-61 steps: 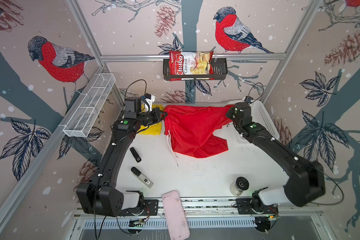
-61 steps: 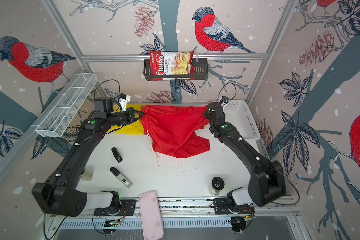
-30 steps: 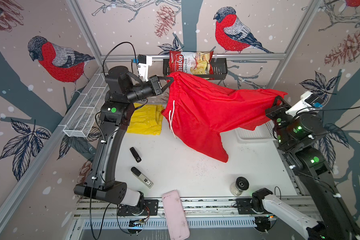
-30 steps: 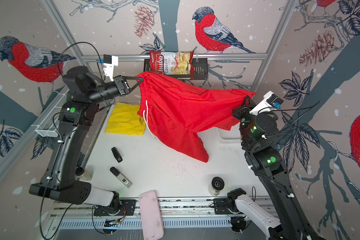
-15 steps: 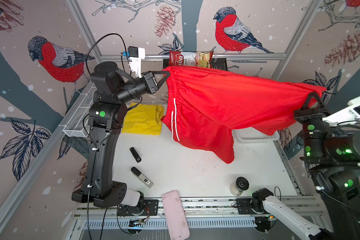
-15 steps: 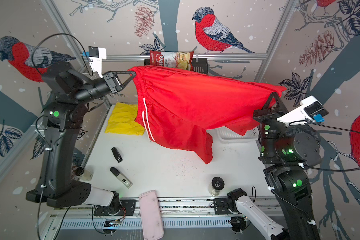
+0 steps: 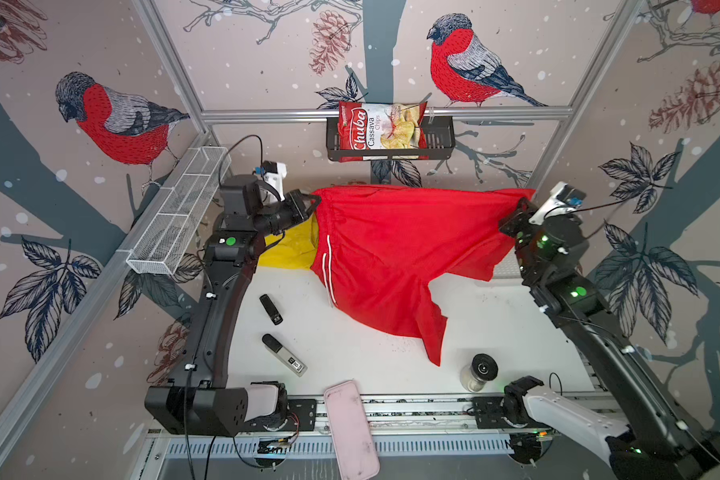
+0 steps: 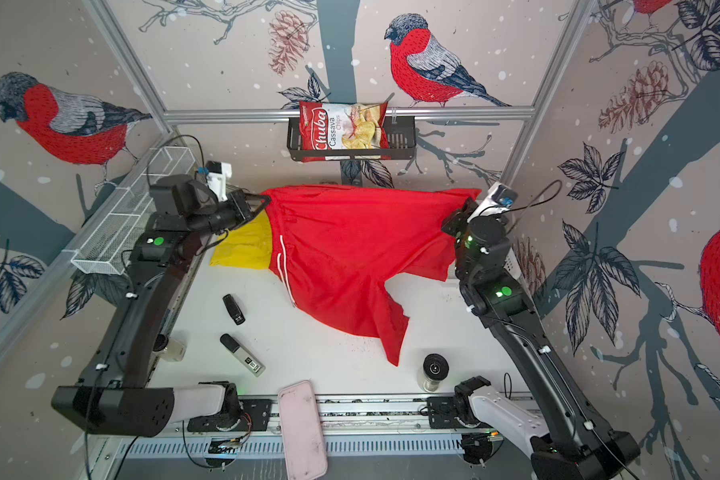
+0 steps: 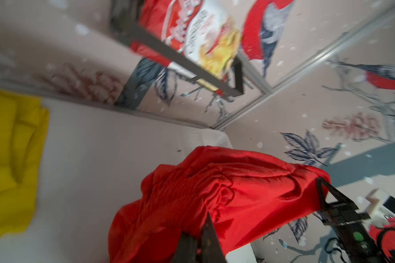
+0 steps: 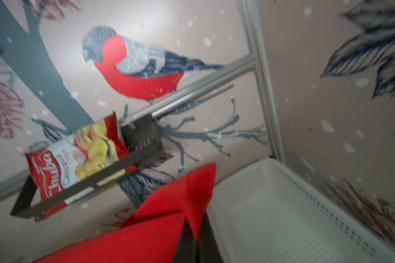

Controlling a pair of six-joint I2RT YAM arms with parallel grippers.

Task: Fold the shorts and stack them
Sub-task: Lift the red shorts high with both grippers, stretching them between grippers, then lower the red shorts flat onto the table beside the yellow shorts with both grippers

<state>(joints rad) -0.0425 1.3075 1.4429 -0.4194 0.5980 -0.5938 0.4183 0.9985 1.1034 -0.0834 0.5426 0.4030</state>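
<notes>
My left gripper brings the waistband corner, still held in midair, down onto the white surface below, beside the yellow shorts, next and releases it.
The red shorts (image 7: 391,257) (image 8: 350,257) hang spread between my two grippers at the back of the table, one side stretched, waistband hanging down at the left, the lower leg trailing down onto the white surface. My left gripper (image 7: 314,201) (image 8: 267,199) is shut on the waistband's upper corner; in the left wrist view its jaws (image 9: 203,225) pinch bunched red fabric (image 9: 226,193). My right gripper (image 7: 520,208) (image 8: 466,205) is shut on the upper leg's hem, seen up close (image 10: 197,227) with red cloth (image 10: 164,216) between the jaws. The yellow shorts (image 7: 287,253) (image 8: 242,249) (image 9: 9,159) lie folded under the red pair's left edge.
A chips bag (image 7: 379,129) sits in a black wall rack. A wire basket (image 7: 175,216) hangs on the left wall, and a white basket (image 10: 283,205) stands at the back right. Two black devices (image 7: 271,309) (image 7: 283,355), a pink case (image 7: 350,428) and a jar (image 7: 479,372) lie nearer the front.
Both grippers have come down and back from their raised spread, lowering the stretched red shorts until the lower leg rests on the table. The yellow shorts have not moved.
</notes>
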